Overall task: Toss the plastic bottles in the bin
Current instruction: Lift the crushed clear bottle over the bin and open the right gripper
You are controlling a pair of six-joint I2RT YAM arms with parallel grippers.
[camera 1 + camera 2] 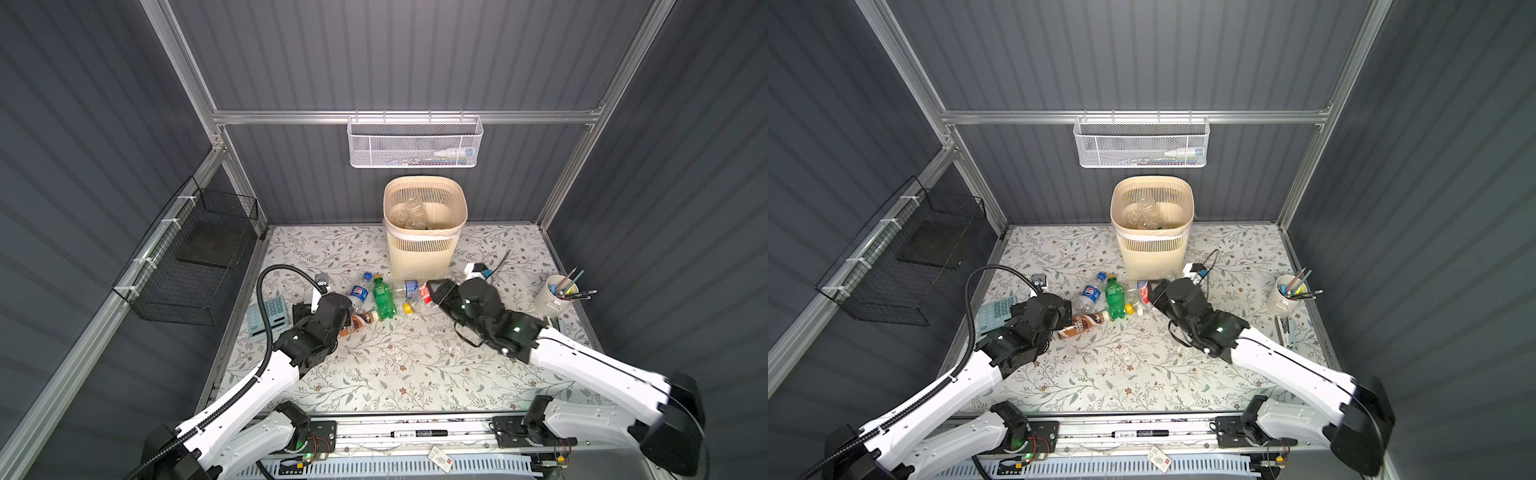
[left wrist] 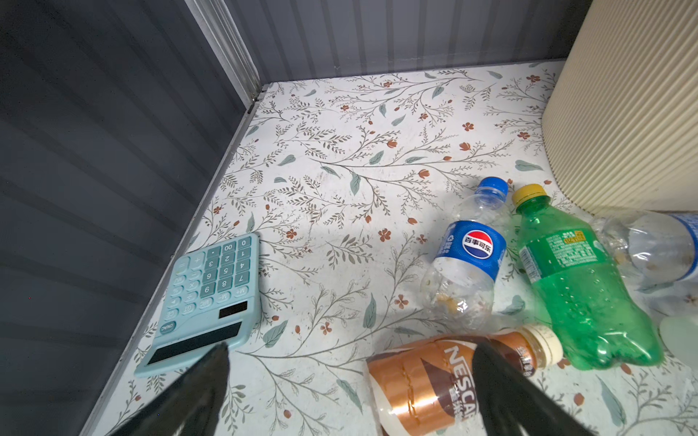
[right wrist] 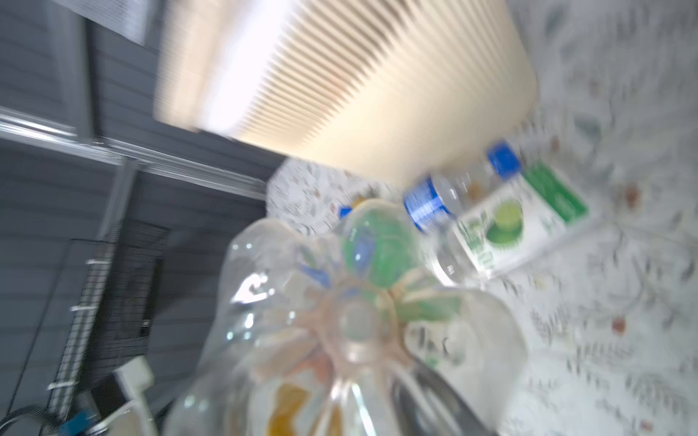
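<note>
The bin's rim is higher than the clear bottle, so my right gripper will next lift the bottle up and outward over the bin's open top [image 1: 427, 205] to release it.
The beige slatted bin [image 1: 424, 249] [image 1: 1152, 253] stands at the back centre with clear plastic bottles [image 1: 411, 212] inside. In front of it lie a Pepsi bottle [image 1: 359, 293] [image 2: 468, 260], a green bottle [image 1: 382, 297] [image 2: 578, 290], a brown-sleeved bottle [image 1: 361, 322] [image 2: 426, 381] and a blue-labelled clear bottle [image 1: 409, 286]. My left gripper [image 2: 353, 349] is open, one finger over the brown bottle and the other near the calculator. My right gripper [image 1: 434, 295] is shut on a clear bottle [image 1: 419, 301] [image 3: 351, 328] with a red label and yellow cap. The right wrist view is blurred.
A light blue calculator [image 1: 268, 318] [image 2: 207, 305] lies by the left wall. A white cup of pens [image 1: 552, 295] stands at the right. A small white device [image 1: 478, 270] sits on my right gripper. A white mesh basket [image 1: 415, 141] and a black wire basket [image 1: 187, 257] hang on the walls.
</note>
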